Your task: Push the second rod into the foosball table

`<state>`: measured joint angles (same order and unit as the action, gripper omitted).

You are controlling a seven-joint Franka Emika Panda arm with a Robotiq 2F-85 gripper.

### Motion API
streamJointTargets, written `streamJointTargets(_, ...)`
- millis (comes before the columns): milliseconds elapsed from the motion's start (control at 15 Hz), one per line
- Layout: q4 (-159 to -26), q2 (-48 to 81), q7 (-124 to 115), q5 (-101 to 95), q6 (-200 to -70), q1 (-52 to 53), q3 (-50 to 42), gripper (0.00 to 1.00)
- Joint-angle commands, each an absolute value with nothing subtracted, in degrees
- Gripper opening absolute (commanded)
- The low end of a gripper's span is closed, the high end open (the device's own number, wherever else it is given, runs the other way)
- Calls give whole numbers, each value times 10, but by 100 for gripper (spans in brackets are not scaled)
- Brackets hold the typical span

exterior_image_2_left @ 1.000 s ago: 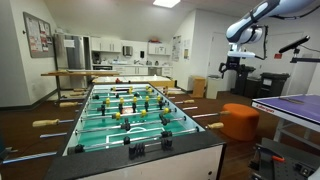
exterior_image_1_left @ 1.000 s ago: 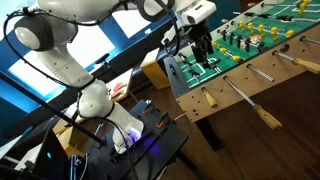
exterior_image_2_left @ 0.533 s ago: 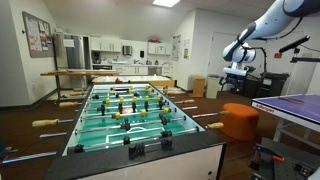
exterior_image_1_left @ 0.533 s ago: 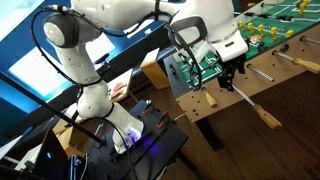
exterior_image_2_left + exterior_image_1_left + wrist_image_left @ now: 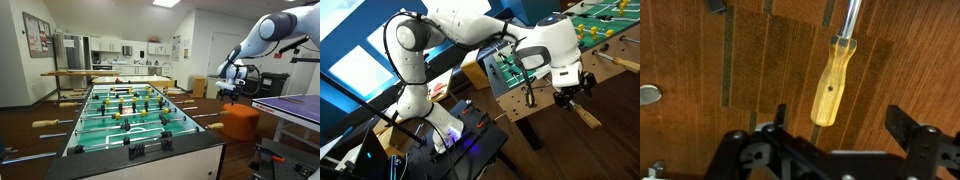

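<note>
My open gripper lowers down onto the wooden handle's loose end (image 5: 590, 120) (image 5: 826, 108) next, because the handle lies below it, between the spread fingers but still untouched.
The foosball table (image 5: 612, 30) stands at the upper right and fills the middle of an exterior view (image 5: 130, 110). Its second rod (image 5: 563, 93) sticks out from the side and ends in a wooden handle (image 5: 588, 117). My gripper (image 5: 570, 96) hangs just above this rod, near the handle. In the wrist view the wooden handle (image 5: 830, 80) and its steel rod (image 5: 850, 15) lie under my gripper (image 5: 840, 125), between the two spread fingers and not touched by them. My gripper is open and empty. It also shows to the right of the table (image 5: 228, 92).
The first rod's handle (image 5: 530, 100) sticks out nearer the table's end. A black cart (image 5: 450, 150) with cables stands by the robot base. An orange pouf (image 5: 240, 120) sits on the wooden floor. More rod handles (image 5: 213, 125) project from the table's side.
My arm has swung from above the table's end out past its side and down, over the second rod's handle. The gripper stays open.
</note>
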<state>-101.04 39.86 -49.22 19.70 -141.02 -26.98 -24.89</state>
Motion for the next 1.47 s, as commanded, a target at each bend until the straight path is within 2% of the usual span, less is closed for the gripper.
streamJointTargets(0,-1001,411,-519,192,-1410,-273,-247,100)
streamJointTargets(1067,-927,529,-576,209,-1440,-296,-238,100)
streamJointTargets(1133,-920,536,-582,209,-1443,-298,-239,75)
streamJointTargets(1200,-916,542,-585,209,-1447,-300,-238,74)
streamJointTargets(1400,-898,554,-595,207,-1449,-304,-237,51)
